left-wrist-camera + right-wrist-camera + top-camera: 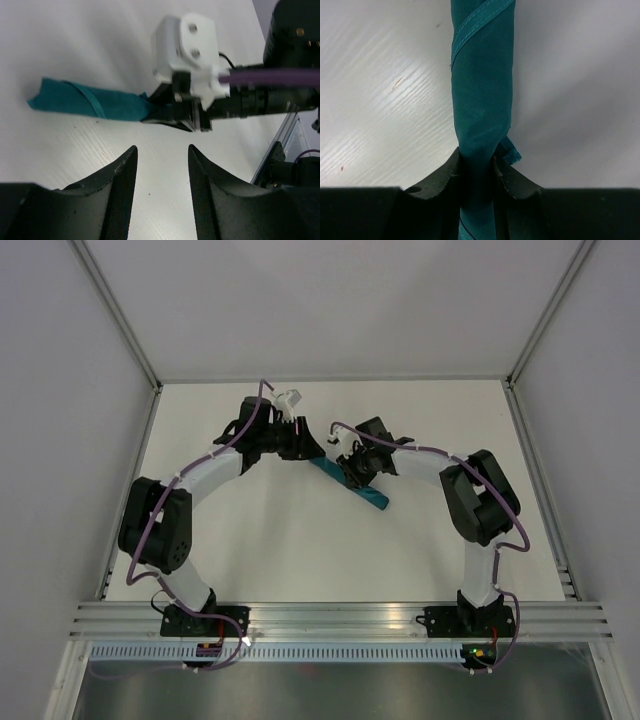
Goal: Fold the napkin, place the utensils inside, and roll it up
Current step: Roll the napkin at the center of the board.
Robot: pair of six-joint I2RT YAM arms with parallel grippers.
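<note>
The right gripper moves outward and to the left in the top view next, turning the roll (482,85). It then releases the roll, as bare tabletop lies outward of the gripper.
The napkin (372,497) is a tight teal roll held diagonally just above the white table. My right gripper (351,474) is shut on it near its middle. In the right wrist view the roll (482,85) runs straight up from between the gripper (477,162), pinched by both fingers (442,177). My left gripper (306,450) is open and empty, just off the roll's far left end. In the left wrist view it (161,155) hovers over bare table, with the roll (90,102) and the right gripper (172,115) ahead. The knife is out of view.
White enclosure walls (80,440) stand left, right and at the back. An aluminium rail (330,615) runs along the near edge by the arm bases. The right wrist's white camera (187,45) sits close in front of my left fingers.
</note>
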